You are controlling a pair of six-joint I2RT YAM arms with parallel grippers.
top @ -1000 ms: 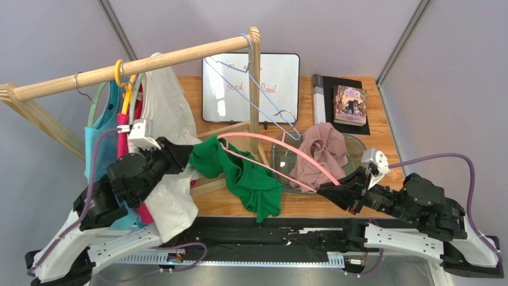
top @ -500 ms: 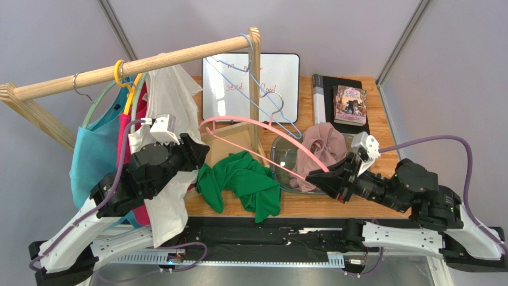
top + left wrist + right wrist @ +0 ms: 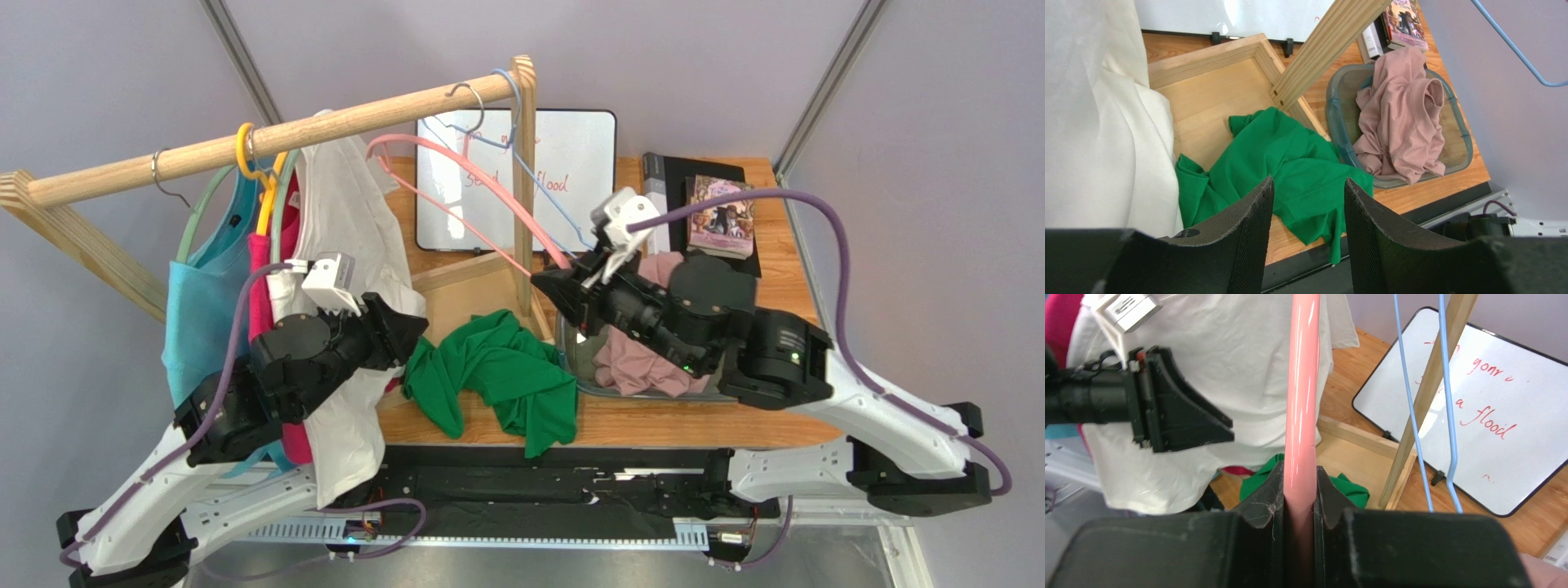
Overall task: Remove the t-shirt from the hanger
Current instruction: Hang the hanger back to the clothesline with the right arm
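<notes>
The rod's end by the post is outward of my right gripper, which should next push outward, bring the hanger's hook over that end and release it.
The green t-shirt (image 3: 497, 380) lies crumpled on the table by the front edge, off the hanger; the left wrist view has it (image 3: 1284, 165) below the fingers. My right gripper (image 3: 552, 284) is shut on the bare pink hanger (image 3: 503, 196), gripping one end of its arm (image 3: 1301, 386). The hanger is lifted high, its metal hook (image 3: 464, 91) up at the wooden rod; whether it rests on the rod I cannot tell. My left gripper (image 3: 411, 325) hovers at the shirt's left edge, open, with nothing between its fingers (image 3: 1254, 226).
A wooden rack, with rod (image 3: 270, 135) and upright post (image 3: 525, 184), carries white (image 3: 350, 233), teal (image 3: 202, 306) and red garments on hangers, plus an empty blue hanger (image 3: 555, 214). A clear bin (image 3: 577, 337) holds a pink garment (image 3: 656, 337). Whiteboard (image 3: 577, 135) and book (image 3: 719, 214) lie behind.
The left gripper opened and let the green t-shirt drop onto the table. The right arm swung the pink hanger up and left, from over the bin to the rod.
</notes>
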